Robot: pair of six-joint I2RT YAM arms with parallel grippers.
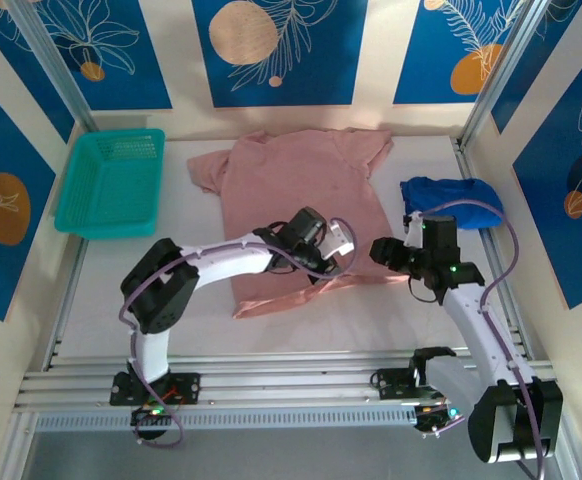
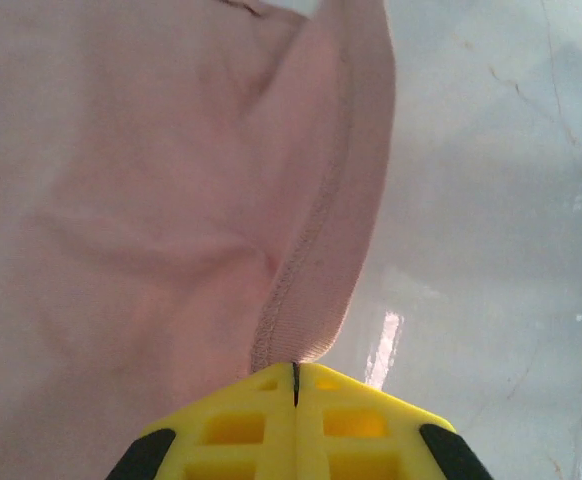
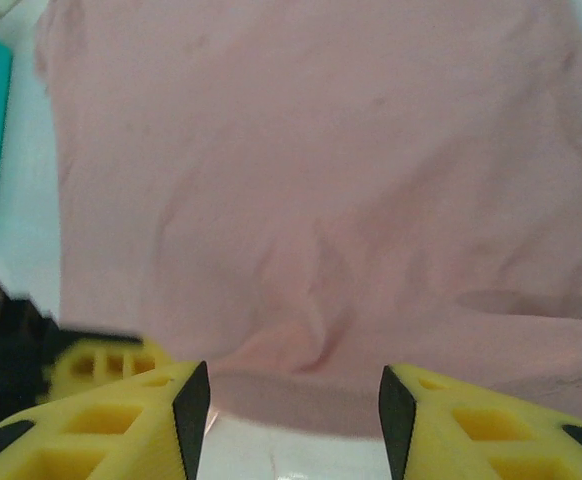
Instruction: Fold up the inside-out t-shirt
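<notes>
Next, my left gripper carries the hem fold it holds shut outward over the t-shirt's body [image 2: 161, 320] and releases that fold, since the body lies spread outward of it.
The salmon-pink t-shirt [image 1: 291, 190] lies spread on the white table, collar end toward the back wall. My left gripper [image 1: 336, 255] reaches across it to its near right hem. In the left wrist view that gripper [image 2: 294, 375] is shut on the stitched hem of the t-shirt [image 2: 311, 290], and the cloth rises away from the closed yellow jaws. My right gripper [image 1: 376, 252] stands open just right of the same hem. In the right wrist view its fingertips [image 3: 193, 405] stand partway apart, with the t-shirt's edge [image 3: 301, 390] just ahead of the gap.
A teal basket [image 1: 111, 180] stands at the back left. A royal-blue garment [image 1: 451, 200] lies bunched at the right, behind my right arm. Bare white table [image 2: 491, 200] shows to the right of the hem. Metal rails run along the near edge.
</notes>
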